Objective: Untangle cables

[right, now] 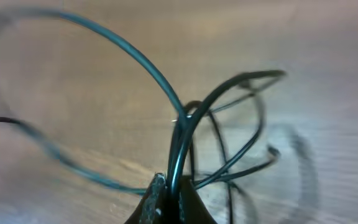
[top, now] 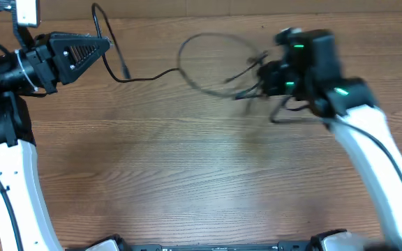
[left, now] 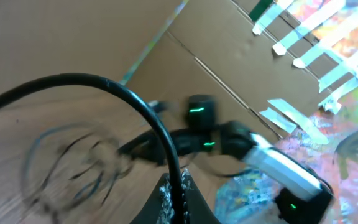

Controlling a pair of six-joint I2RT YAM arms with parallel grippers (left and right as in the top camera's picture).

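Note:
One piece of cable already stretches out from the loops. My left gripper will swing toward the bundled cables next and go down to the bare table (top: 165,99) to release the cable.
Thin black cables (top: 208,63) hang in blurred loops over the wooden table at the back centre. One strand (top: 110,49) runs left from the loops to my left gripper (top: 107,45), which is shut on it; the left wrist view shows the cord (left: 160,130) pinched between the jaws (left: 179,193). My right gripper (top: 260,77) at the back right is shut on the bundled cables; the right wrist view shows several strands (right: 185,118) rising from its jaws (right: 169,199). A plug end (top: 125,72) dangles near the left strand.
The wooden table (top: 187,174) spreads in front of both arms. Cardboard panels (left: 185,37) with tape strips stand behind the table. The right arm (left: 272,162) shows in the left wrist view.

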